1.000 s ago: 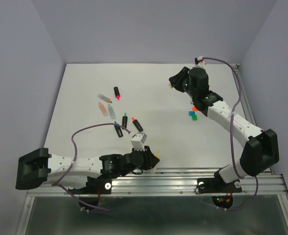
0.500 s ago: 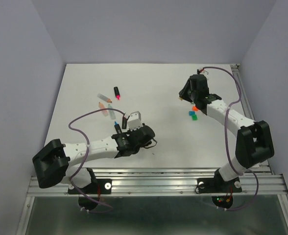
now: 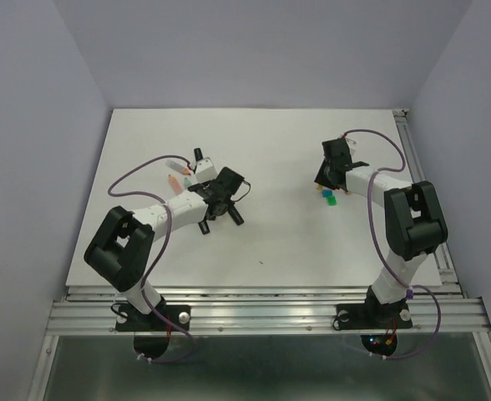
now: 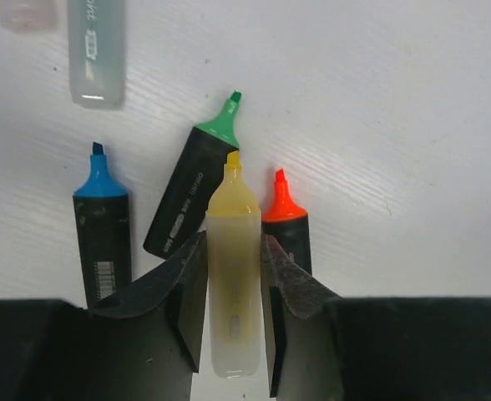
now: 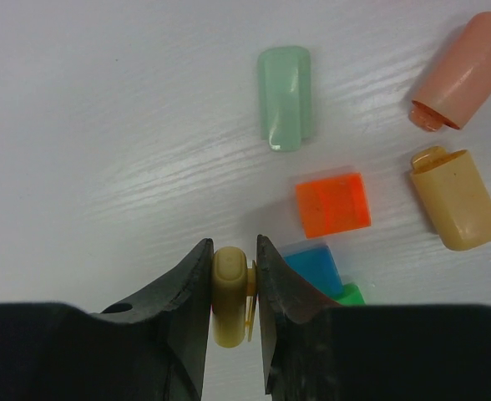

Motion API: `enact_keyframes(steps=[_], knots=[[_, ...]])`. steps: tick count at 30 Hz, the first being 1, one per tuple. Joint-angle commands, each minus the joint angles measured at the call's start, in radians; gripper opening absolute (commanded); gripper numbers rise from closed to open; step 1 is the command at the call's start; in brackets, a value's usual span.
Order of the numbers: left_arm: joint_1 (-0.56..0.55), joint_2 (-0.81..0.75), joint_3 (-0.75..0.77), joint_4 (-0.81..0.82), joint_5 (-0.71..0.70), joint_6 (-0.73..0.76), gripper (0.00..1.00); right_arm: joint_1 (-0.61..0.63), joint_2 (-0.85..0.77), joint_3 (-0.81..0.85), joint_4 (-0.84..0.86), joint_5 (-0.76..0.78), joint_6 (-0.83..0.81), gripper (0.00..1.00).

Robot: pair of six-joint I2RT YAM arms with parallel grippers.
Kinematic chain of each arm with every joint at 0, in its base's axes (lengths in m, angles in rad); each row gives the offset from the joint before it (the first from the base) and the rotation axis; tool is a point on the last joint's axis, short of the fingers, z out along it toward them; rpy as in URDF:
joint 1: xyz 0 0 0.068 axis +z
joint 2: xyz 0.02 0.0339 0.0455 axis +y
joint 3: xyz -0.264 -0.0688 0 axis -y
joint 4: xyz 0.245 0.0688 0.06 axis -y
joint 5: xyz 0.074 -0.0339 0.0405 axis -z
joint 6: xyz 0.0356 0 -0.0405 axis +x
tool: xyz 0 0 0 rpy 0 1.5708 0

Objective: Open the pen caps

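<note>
Next, my left gripper moves down to the gap between the green-tipped and orange-tipped pens and releases the pale pen body, since its yellow tip is bare.
My right gripper is shut on a yellow pen cap, low over the table beside a heap of loose caps: pale green, peach, tan yellow, orange, blue and green. My left gripper is shut on an uncapped pale yellow pen barrel, tip pointing away. In the top view the left gripper is at the pen group and the right gripper is at the caps.
Under the left gripper lie uncapped black pens with blue, green and orange tips, and a pale translucent barrel further off. A black pink-tipped pen and pale barrels lie at the far left.
My left arm swung from the near edge out to the pen group, carrying the yellow barrel. My right gripper came nearer and lower to the heap of caps, with the yellow cap.
</note>
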Motion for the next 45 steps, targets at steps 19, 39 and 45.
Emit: enact_keyframes(steps=[19, 39, 45], knots=[[0.135, 0.061, 0.138, -0.054, 0.02, 0.147, 0.56, -0.006, -0.153, -0.024, -0.032, -0.029, -0.028, 0.76], [0.136, -0.608, -0.177, -0.071, -0.001, 0.118, 0.99, -0.004, -0.579, -0.174, -0.146, -0.032, -0.057, 1.0], [0.136, -0.63, -0.172, -0.111, -0.029, 0.111, 0.99, -0.004, -0.584, -0.194, -0.153, -0.043, -0.082, 1.0]])
